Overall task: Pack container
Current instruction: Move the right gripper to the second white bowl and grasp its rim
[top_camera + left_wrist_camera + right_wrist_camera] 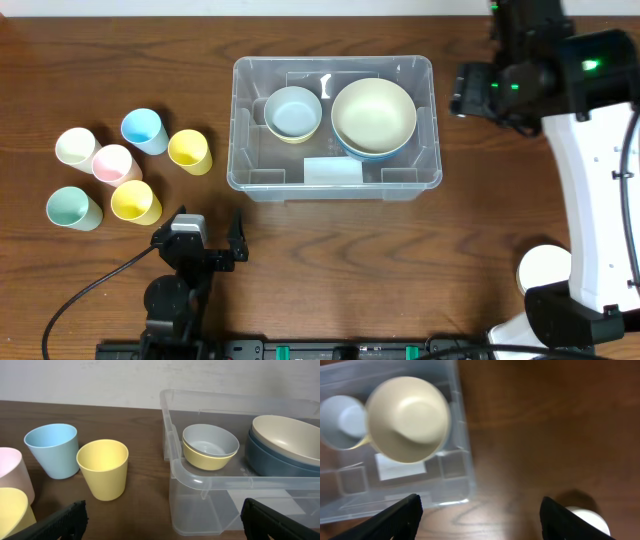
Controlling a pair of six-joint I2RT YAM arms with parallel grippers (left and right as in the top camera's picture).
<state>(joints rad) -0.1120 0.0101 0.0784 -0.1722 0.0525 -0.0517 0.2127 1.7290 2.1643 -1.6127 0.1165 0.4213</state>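
My right gripper next moves back and down from beside the container (pixel 334 180) first, to reach the far rim of the unpacked pale grey bowl outside.
The clear plastic container (pixel 334 180) stands at the table's middle, with a white label on its floor. Inside it a grey-blue bowl nested in a yellow bowl (pixel 293 112) sits at the left, and a cream bowl stacked on a blue bowl (pixel 373 117) sits at the right. The container (pixel 210 500) and bowls also show in the left wrist view, and in the right wrist view (pixel 460 450). My left gripper (pixel 208 238) is open and empty, low near the front edge. My right gripper (pixel 480 515) is open and empty, raised to the right of the container.
Several cups stand left of the container: blue (pixel 143 130), two yellow (pixel 190 151) (pixel 135 201), pink (pixel 112 163), cream (pixel 76 147) and green (pixel 72 208). The right arm's white base (pixel 545 268) is at the front right.
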